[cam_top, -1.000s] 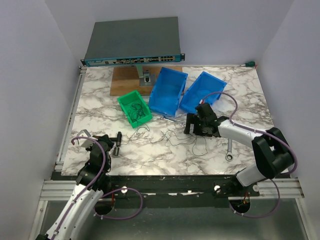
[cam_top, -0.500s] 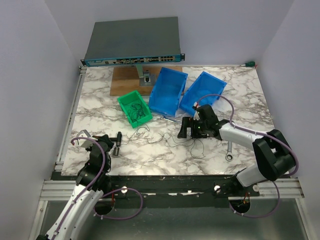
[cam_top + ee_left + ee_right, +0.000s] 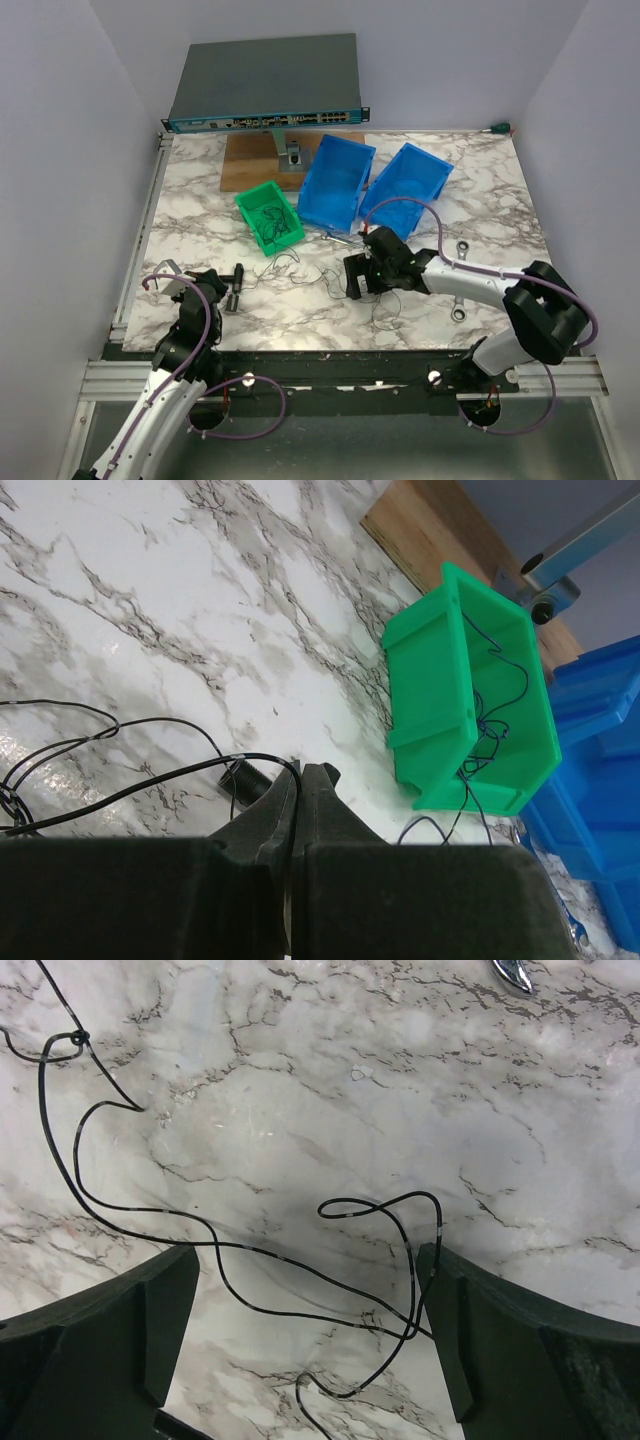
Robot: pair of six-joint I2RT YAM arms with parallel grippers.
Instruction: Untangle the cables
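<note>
The right gripper slides low over the table toward the left gripper next, then closes its fingers around the black cables.
Thin dark cables (image 3: 322, 276) lie loose on the marble table (image 3: 190, 200) between my two grippers. My left gripper (image 3: 222, 287) is shut on one black cable (image 3: 120, 793), which runs out to the left from between its fingertips (image 3: 312, 778). My right gripper (image 3: 358, 276) is open, low over the table. Its fingers (image 3: 100, 1330) stand on both sides of a looping black cable (image 3: 250, 1250) that lies flat; the loop's right side lies next to the right finger. More dark cables (image 3: 490, 725) sit in a green bin (image 3: 270, 218).
Two blue bins (image 3: 335, 183) stand tipped behind the right gripper. A silver wrench (image 3: 460, 300) lies to the right of it. A network switch (image 3: 265, 82) and a wooden board (image 3: 255, 165) stand at the back. A small black threaded cylinder (image 3: 245, 780) lies by the left fingertips.
My right gripper has moved left and nearer, from beside the blue bins to over the loose cables. The left arm has not moved.
</note>
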